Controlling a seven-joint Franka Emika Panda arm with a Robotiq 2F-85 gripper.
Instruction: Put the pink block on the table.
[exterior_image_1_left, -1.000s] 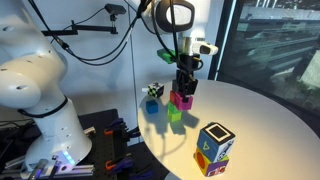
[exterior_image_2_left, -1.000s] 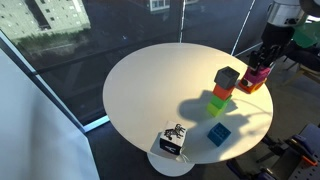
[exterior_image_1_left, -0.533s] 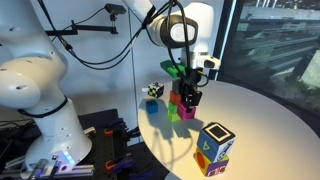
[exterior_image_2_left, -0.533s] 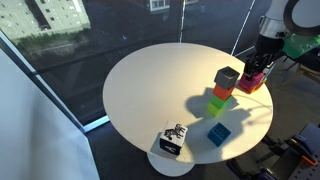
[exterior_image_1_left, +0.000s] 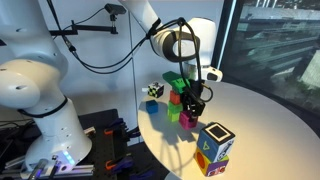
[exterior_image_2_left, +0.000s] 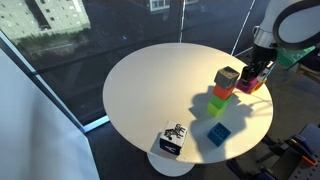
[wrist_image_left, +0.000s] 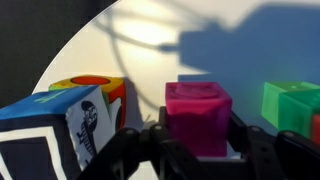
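Observation:
The space between the green cube and the patterned cube is clear, so my gripper will next lower the pink block onto the bare tabletop there and let it go.
My gripper (wrist_image_left: 198, 143) is shut on the pink block (wrist_image_left: 198, 112), a small magenta cube held between both fingers. In both exterior views the gripper (exterior_image_1_left: 190, 108) (exterior_image_2_left: 253, 78) holds the pink block (exterior_image_1_left: 188, 121) (exterior_image_2_left: 249, 86) low over the white round table (exterior_image_1_left: 262, 118) (exterior_image_2_left: 145, 88), right beside a stack of cubes (exterior_image_1_left: 175, 98) (exterior_image_2_left: 221, 91). I cannot tell whether the block touches the tabletop (wrist_image_left: 150, 65).
The stack has a green cube at the bottom and an orange-red cube above it. A multicoloured patterned cube (exterior_image_1_left: 215, 147) (wrist_image_left: 62, 125) stands close by. A blue cube (exterior_image_2_left: 218, 134) and a black-and-white cube (exterior_image_2_left: 173, 140) sit near the table's edge. A green cube (wrist_image_left: 291, 105) is to the side.
The gripper has moved down beside the stack with the pink block in it, towards the tabletop.

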